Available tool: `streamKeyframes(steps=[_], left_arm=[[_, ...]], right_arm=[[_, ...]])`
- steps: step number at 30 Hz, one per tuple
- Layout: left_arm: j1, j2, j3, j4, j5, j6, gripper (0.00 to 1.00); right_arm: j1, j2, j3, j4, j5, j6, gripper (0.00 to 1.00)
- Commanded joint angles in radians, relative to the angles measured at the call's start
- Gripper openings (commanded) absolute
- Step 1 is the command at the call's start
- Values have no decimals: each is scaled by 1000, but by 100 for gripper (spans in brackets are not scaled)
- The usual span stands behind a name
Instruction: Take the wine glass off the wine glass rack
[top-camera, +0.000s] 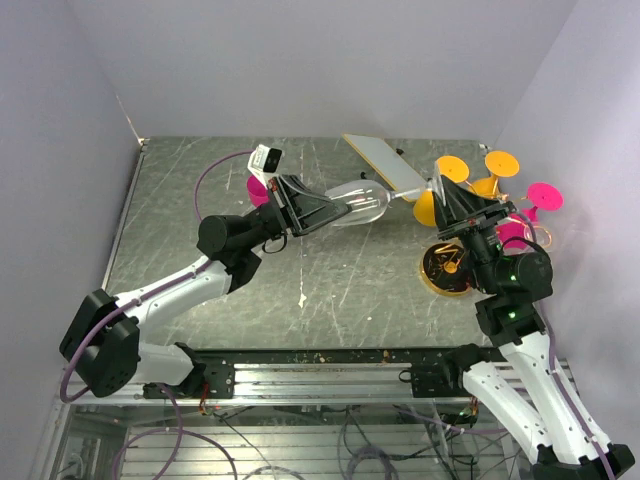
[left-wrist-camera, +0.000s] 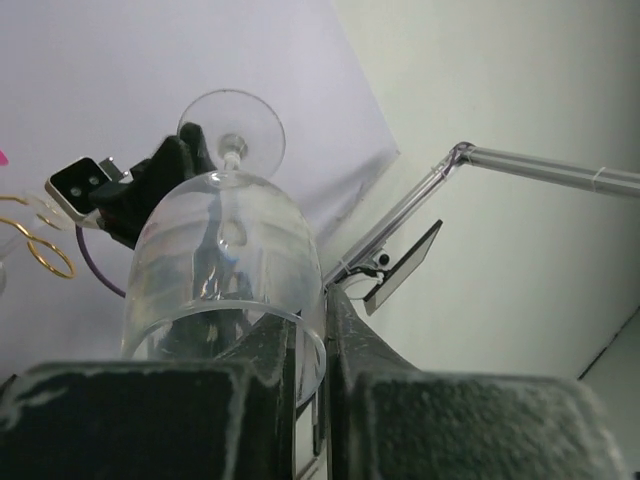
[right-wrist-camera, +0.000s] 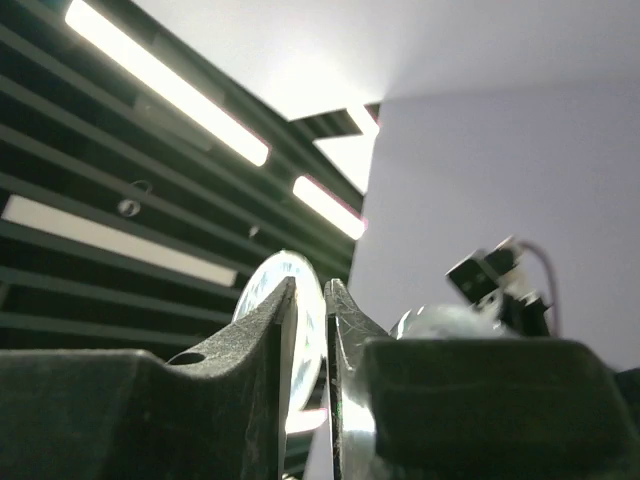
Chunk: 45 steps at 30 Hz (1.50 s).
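Observation:
The glass lies sideways, so the left gripper swings left in the top view, tips downward and lowers next to release on bare tabletop (top-camera: 230, 194) beside the pink object.
A clear wine glass (top-camera: 362, 203) lies sideways in the air between my two grippers, left of the wine glass rack (top-camera: 447, 268), a gold wire stand with a round dark base. My left gripper (top-camera: 335, 210) is shut on the bowl's rim; in the left wrist view the rim wall (left-wrist-camera: 312, 340) sits between the fingers of the gripper (left-wrist-camera: 325, 300). My right gripper (top-camera: 440, 195) is shut on the glass's round foot (right-wrist-camera: 305, 335), which shows between its fingertips in the right wrist view (right-wrist-camera: 312, 285). The foot also shows in the left wrist view (left-wrist-camera: 232, 120).
Orange glasses (top-camera: 452, 168) and pink glasses (top-camera: 545, 196) hang on the rack at the right. A flat white board (top-camera: 385, 165) lies at the back of the table. A pink object (top-camera: 257, 190) sits behind the left wrist. Purple walls close in the left, back and right.

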Motion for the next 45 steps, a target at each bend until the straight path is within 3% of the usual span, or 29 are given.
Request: streamKeyframes(steps=[1,7,12,17,18,22,25,29,32,38,45], left_arm=[[-11,-19,15,59,21,25,7],[-11,-134,-23,-201,23,194,7],[-10,-278,-46,-587,-37,399,7],[-11,-421,15,-1126,-158,616,7],[-10,-443,42,-1297,-197,674,7],[-10,-509,145,-1750,-439,785,7],[-11,-488,234,-2025,-607,815,7],[-11,-415,312,-2275,-777,824,7],[-11,-353,360,-2381,-898,810,7],[18,-276,408,-2404,-1011,835,7],[268,-211,393,-2305,-864,982,7]], right_arm=[[-2,-51,23,-142,129,-249,24],[-3,-132,113,-408,298,-688,61],[-3,-178,201,-529,425,-1043,79],[-2,-208,273,-505,464,-1351,82],[-3,-218,275,-489,468,-1415,83],[-3,-246,247,-444,509,-1536,86],[-2,-254,237,-421,532,-1594,86],[-3,-246,252,-412,526,-1682,86],[-2,-241,252,-410,521,-1748,87],[-2,-236,266,-464,526,-1802,91],[-3,-198,315,-548,646,-1781,95]])
